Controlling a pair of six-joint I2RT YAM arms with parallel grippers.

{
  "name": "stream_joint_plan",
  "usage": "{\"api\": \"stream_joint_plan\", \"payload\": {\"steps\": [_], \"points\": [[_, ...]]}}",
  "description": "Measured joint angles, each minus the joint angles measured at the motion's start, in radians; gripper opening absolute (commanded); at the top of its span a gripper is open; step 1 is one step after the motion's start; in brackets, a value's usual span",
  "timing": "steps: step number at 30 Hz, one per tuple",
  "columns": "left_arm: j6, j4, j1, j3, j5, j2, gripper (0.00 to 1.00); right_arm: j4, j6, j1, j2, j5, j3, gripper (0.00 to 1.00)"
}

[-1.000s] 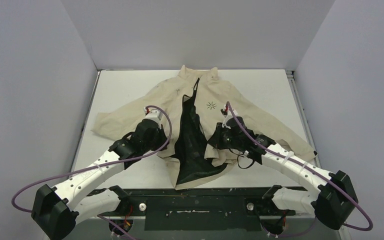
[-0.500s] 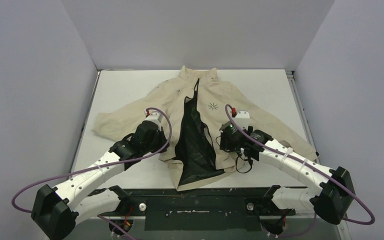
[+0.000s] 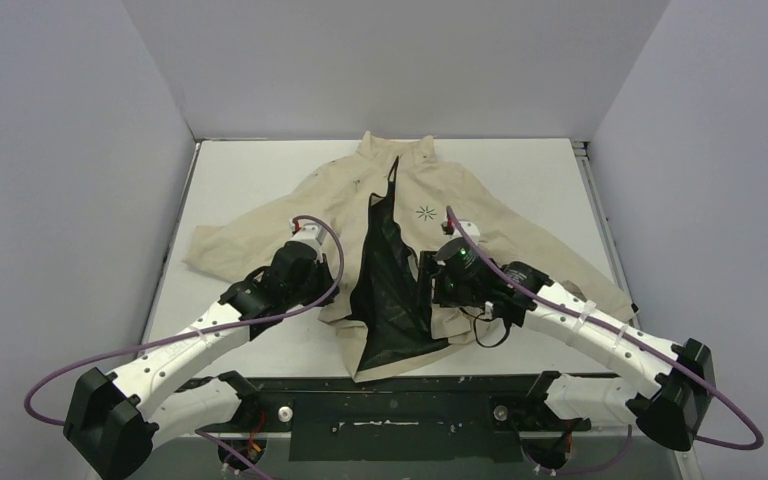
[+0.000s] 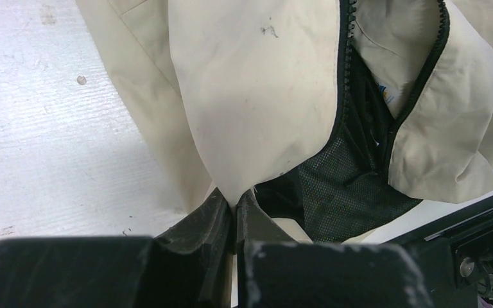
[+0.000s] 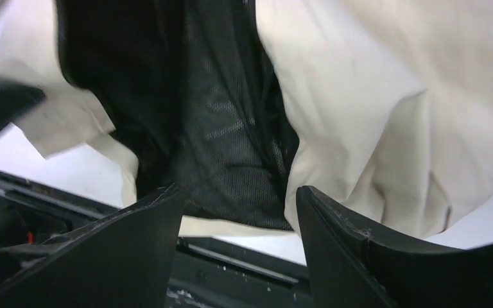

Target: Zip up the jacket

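My open right gripper comes back and down onto the loose front panel's lower edge [image 3: 443, 334] [image 5: 293, 204] next, as my left gripper already pinches the other panel's hem.
The beige jacket [image 3: 470, 215] lies spread on the white table [image 3: 240, 170], collar at the far side, front gaping so the black mesh lining [image 3: 385, 290] shows. Its black zipper [image 4: 344, 64] runs unjoined down both front edges. My left gripper [image 4: 235, 205] is shut on the hem of the jacket's left front panel [image 4: 257, 96], a fold of beige cloth pinched between its fingers. My right gripper [image 5: 237, 215] hovers open above the lining [image 5: 231, 128] and the right panel [image 5: 359, 96], holding nothing. In the top view it [image 3: 430, 285] sits just right of the opening.
The dark front rail [image 3: 390, 400] of the table runs under the jacket's hem. Grey walls [image 3: 60, 150] close in left, right and behind. Both sleeves [image 3: 230, 245] stretch out toward the table's sides. Purple cables [image 3: 520, 290] loop from both arms.
My right gripper has let go of the right front panel, opened, lifted and then drifted slightly left toward the opening. The left arm has kept its grip and place.
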Motion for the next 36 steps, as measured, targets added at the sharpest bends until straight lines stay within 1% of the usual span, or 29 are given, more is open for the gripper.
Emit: {"api": "stream_joint_plan", "payload": {"steps": [2, 5, 11, 17, 20, 21, 22, 23, 27, 30, 31, 33, 36], "points": [[0.0, 0.002, 0.002, -0.004, 0.002, -0.002, 0.0, 0.007, 0.021, 0.021, 0.01, -0.027, -0.035, 0.61], [0.0, 0.004, 0.006, -0.011, 0.007, -0.005, 0.0, -0.019, 0.05, 0.05, 0.043, -0.005, -0.07, 0.61], [0.0, 0.014, 0.007, -0.024, 0.017, -0.005, 0.0, -0.075, 0.074, 0.059, 0.11, 0.097, -0.076, 0.63], [-0.001, 0.031, 0.007, -0.026, 0.029, -0.005, 0.0, -0.073, 0.075, 0.086, 0.211, 0.109, -0.076, 0.66], [-0.002, 0.037, 0.008, -0.032, 0.032, -0.005, 0.0, -0.077, 0.077, 0.103, 0.265, 0.12, -0.078, 0.66], [-0.002, 0.039, 0.008, -0.034, 0.032, -0.005, 0.0, -0.079, 0.077, 0.107, 0.282, 0.125, -0.078, 0.63], [-0.002, 0.039, 0.008, -0.037, 0.033, -0.005, 0.0, -0.082, 0.078, 0.11, 0.298, 0.132, -0.078, 0.59], [-0.002, 0.039, 0.008, -0.038, 0.034, -0.005, 0.0, -0.085, 0.078, 0.112, 0.31, 0.139, -0.079, 0.49], [-0.003, 0.039, 0.01, -0.04, 0.035, -0.005, 0.0, -0.095, 0.085, 0.118, 0.347, 0.174, -0.091, 0.26], [-0.003, 0.039, 0.01, -0.04, 0.036, -0.005, 0.0, -0.097, 0.085, 0.119, 0.347, 0.187, -0.104, 0.07], [-0.003, 0.039, 0.01, -0.04, 0.036, -0.005, 0.0, -0.095, 0.084, 0.119, 0.346, 0.188, -0.106, 0.04], [-0.003, 0.04, 0.01, -0.04, 0.037, -0.005, 0.0, -0.08, 0.079, 0.119, 0.333, 0.187, -0.113, 0.0], [-0.005, 0.041, 0.011, -0.045, 0.039, -0.006, 0.0, -0.056, 0.065, 0.118, 0.256, 0.18, -0.13, 0.0]]}}
